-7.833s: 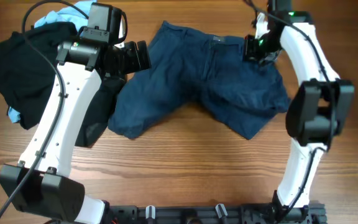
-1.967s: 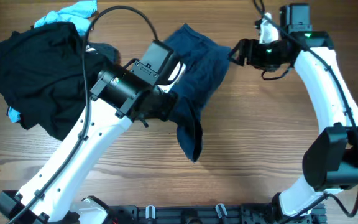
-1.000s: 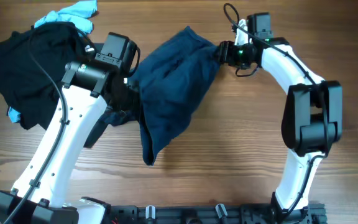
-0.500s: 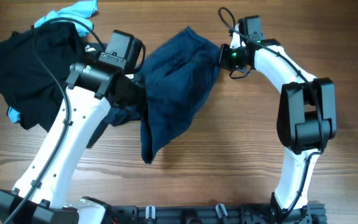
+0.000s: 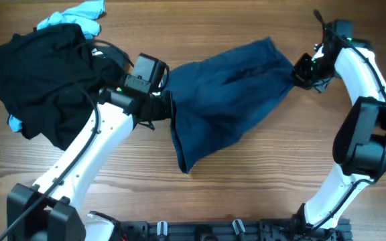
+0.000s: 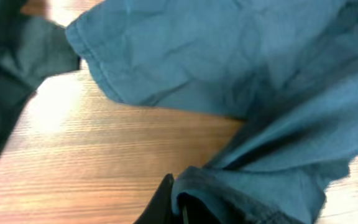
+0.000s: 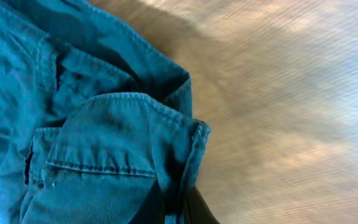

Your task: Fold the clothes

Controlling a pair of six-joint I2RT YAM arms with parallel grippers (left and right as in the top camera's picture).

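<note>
My left gripper holds the fold and should move outward to the far hem beside the black heap, then let go of the fold, as one leg still trails toward the front.
Dark blue denim shorts (image 5: 230, 90) are stretched across the middle of the table between my two grippers, one leg hanging toward the front (image 5: 186, 157). At the shorts' left edge, my left gripper (image 5: 166, 107) is shut on a fold of the fabric (image 6: 229, 186). My right gripper (image 5: 299, 72) is shut on the waistband corner (image 7: 188, 155) at the shorts' right end. Both wrist views show denim pinched between dark fingers.
A heap of black clothes (image 5: 42, 73) lies at the back left, with light blue cloth (image 5: 79, 15) peeking out behind it and at its left edge (image 5: 15, 124). Bare wooden table (image 5: 280, 174) lies in front of and right of the shorts.
My right gripper has stayed shut and moved a little to the right. My left gripper has shifted slightly right, still holding its edge.
</note>
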